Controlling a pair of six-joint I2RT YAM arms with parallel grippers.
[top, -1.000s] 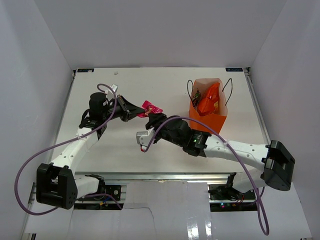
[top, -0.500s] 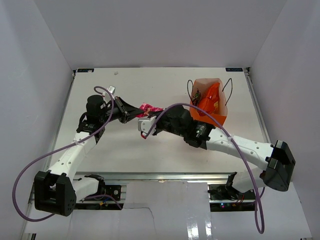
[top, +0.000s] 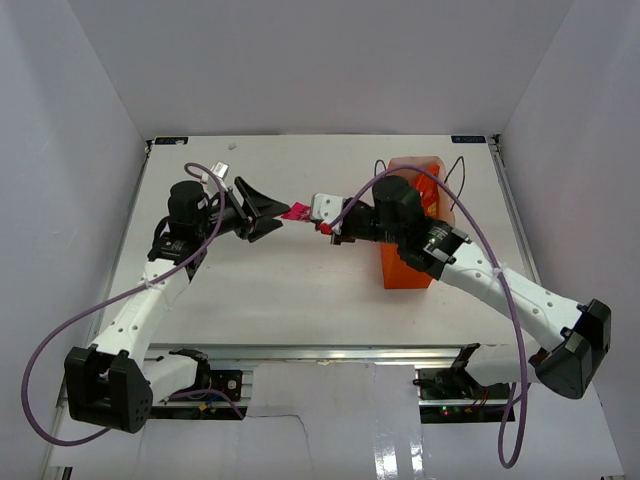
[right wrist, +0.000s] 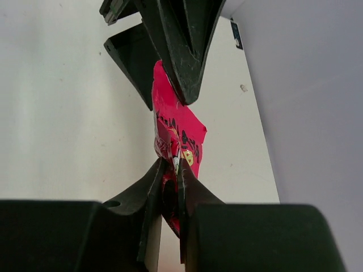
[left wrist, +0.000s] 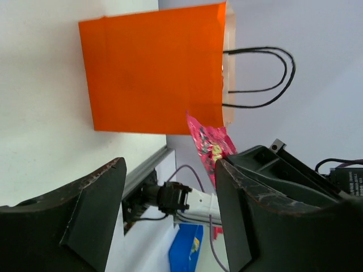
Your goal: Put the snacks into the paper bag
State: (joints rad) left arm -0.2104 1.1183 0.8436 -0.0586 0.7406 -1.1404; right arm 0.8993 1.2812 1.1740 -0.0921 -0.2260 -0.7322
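My right gripper next swings and turns over the paper bag's opening [top: 426, 188], which lies to its right in the top view, to release the packet [top: 297, 212].
A magenta-pink packet [top: 297, 212] hangs in the air above the table's middle, one of the snacks. My right gripper [top: 318, 222] is shut on its right end; in the right wrist view the packet [right wrist: 178, 124] sticks out past the pinching right gripper [right wrist: 173, 164]. My left gripper [top: 272, 212] stands open around the packet's left end, its fingers [right wrist: 184, 56] spread on either side. In the left wrist view the packet [left wrist: 210, 144] sits beyond the open left gripper [left wrist: 170, 167]. The orange paper bag [top: 405, 272] stands upright at the right, its inside partly hidden by my right arm.
The paper bag [left wrist: 153, 73] shows thin black loop handles [left wrist: 272, 76] at its mouth. White walls close in the table on three sides. A metal rail [top: 320, 350] runs along the near edge. A blue object [left wrist: 187, 249] lies beyond the table's edge.
My left gripper has opened and let go of the packet. My right gripper shut on it, and the right arm swung up and right, towards the bag.
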